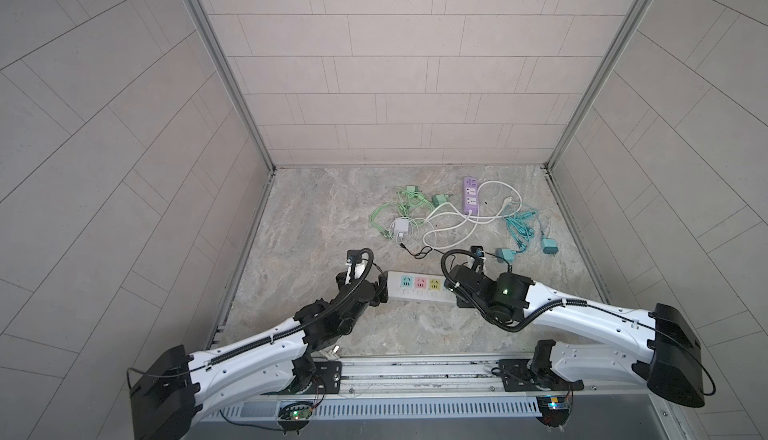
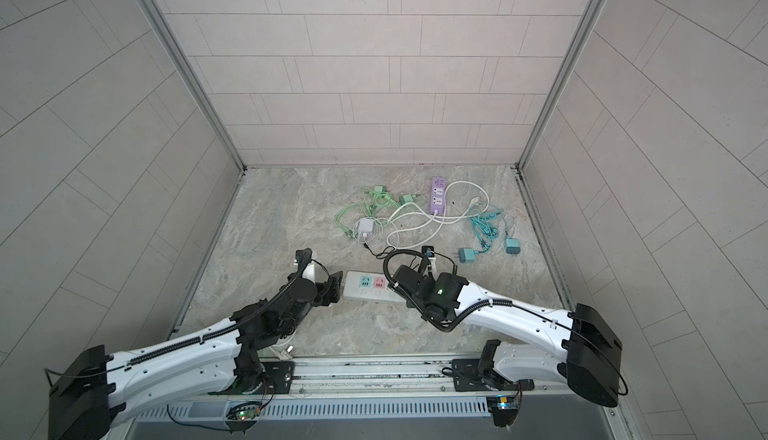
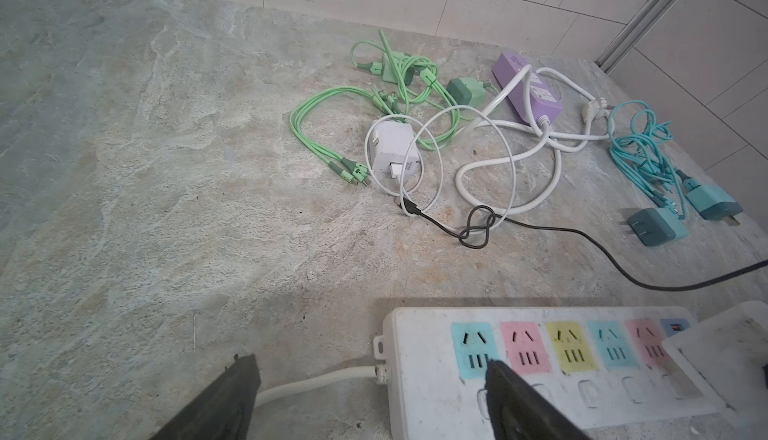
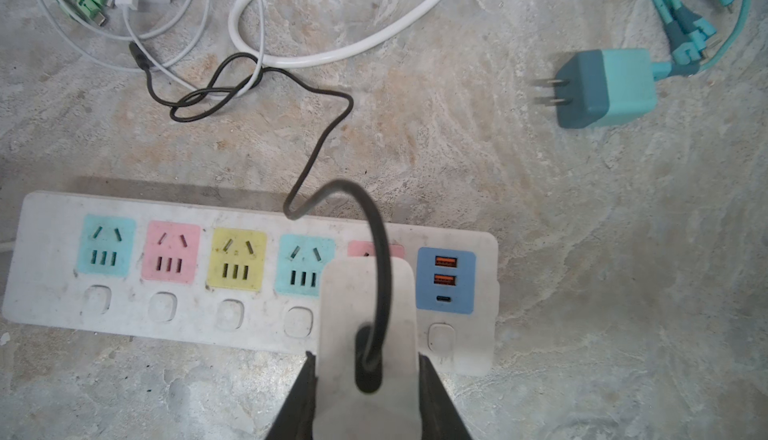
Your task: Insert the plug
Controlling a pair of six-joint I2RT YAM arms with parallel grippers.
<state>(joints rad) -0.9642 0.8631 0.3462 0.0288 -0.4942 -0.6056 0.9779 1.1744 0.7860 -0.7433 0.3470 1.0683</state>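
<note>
My right gripper lowers the plug into the pink socket (image 4: pixel 357 247) beside the blue USB panel next and releases it, since that socket lies below the gripper.
A white power strip (image 1: pixel 419 290) (image 2: pixel 365 288) with coloured sockets lies across the front of the stone floor. My right gripper (image 4: pixel 368 359) is shut on the plug (image 4: pixel 365 305), a white charger block with a black cable (image 4: pixel 320 126). The plug is over the pink socket (image 4: pixel 357 247) beside the blue USB panel (image 4: pixel 445 280); its prongs are hidden. My left gripper (image 3: pixel 370 362) is open at the strip's cord end. One of its fingers (image 3: pixel 511 392) is over the strip (image 3: pixel 432 392) by the first cyan socket, and its other finger is over the floor.
Behind the strip lie a white charger (image 1: pixel 401 226), green chargers and cables (image 1: pixel 399 205), a purple power strip (image 1: pixel 471 195) with a looping white cord, and teal chargers (image 1: pixel 549 246) with tangled cable. One teal charger (image 4: pixel 606 87) lies close behind the strip's USB end. Tiled walls enclose three sides.
</note>
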